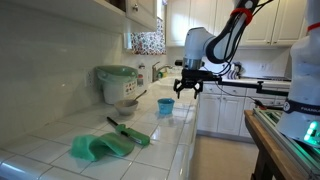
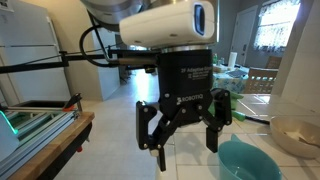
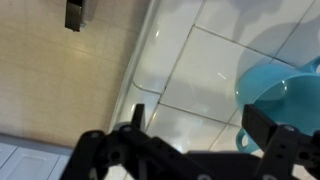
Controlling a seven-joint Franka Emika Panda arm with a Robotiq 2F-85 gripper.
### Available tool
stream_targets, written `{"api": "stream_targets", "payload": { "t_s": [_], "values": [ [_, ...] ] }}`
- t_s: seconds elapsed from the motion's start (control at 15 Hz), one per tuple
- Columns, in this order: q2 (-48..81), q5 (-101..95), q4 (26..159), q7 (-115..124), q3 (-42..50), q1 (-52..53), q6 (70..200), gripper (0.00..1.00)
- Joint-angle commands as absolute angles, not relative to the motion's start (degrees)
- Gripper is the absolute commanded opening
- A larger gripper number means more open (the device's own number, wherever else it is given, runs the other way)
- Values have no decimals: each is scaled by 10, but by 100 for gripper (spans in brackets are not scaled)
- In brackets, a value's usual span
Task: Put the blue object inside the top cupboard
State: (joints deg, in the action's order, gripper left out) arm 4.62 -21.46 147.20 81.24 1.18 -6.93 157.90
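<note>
I need to move my gripper to the right in the wrist view and down, and close it on the cup's near rim [image 1: 173, 100] [image 3: 256, 98], because its fingers have mostly bare tile between them.
The blue cup [image 1: 165, 106] stands upright on the white tiled counter near its front edge. It also shows in an exterior view [image 2: 248, 162] at the bottom right and in the wrist view [image 3: 282, 92] at the right. My gripper [image 1: 188, 86] hangs above and just beside the cup, its fingers spread wide and empty. In an exterior view the gripper [image 2: 185, 140] is close to the camera with the cup below and to its right. In the wrist view the fingers [image 3: 200, 125] frame bare tile, and the cup lies by the right finger. The top cupboard [image 1: 140, 10] hangs above the counter, its door open.
A green-lidded bin [image 1: 117, 82] stands at the back wall with a bowl [image 1: 126, 104] in front. A green cloth [image 1: 100, 147] and a green-handled tool [image 1: 130, 133] lie nearer on the counter. The counter's front edge [image 1: 192, 140] drops to the floor.
</note>
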Motion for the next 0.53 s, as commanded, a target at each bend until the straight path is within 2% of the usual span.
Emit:
{"api": "stream_targets", "payload": {
  "t_s": [0.0,0.47],
  "values": [
    [76,-239,1450,858,47,-35,1595,100],
    [110,-223,1431,867,87,10,1627,100]
  ]
}}
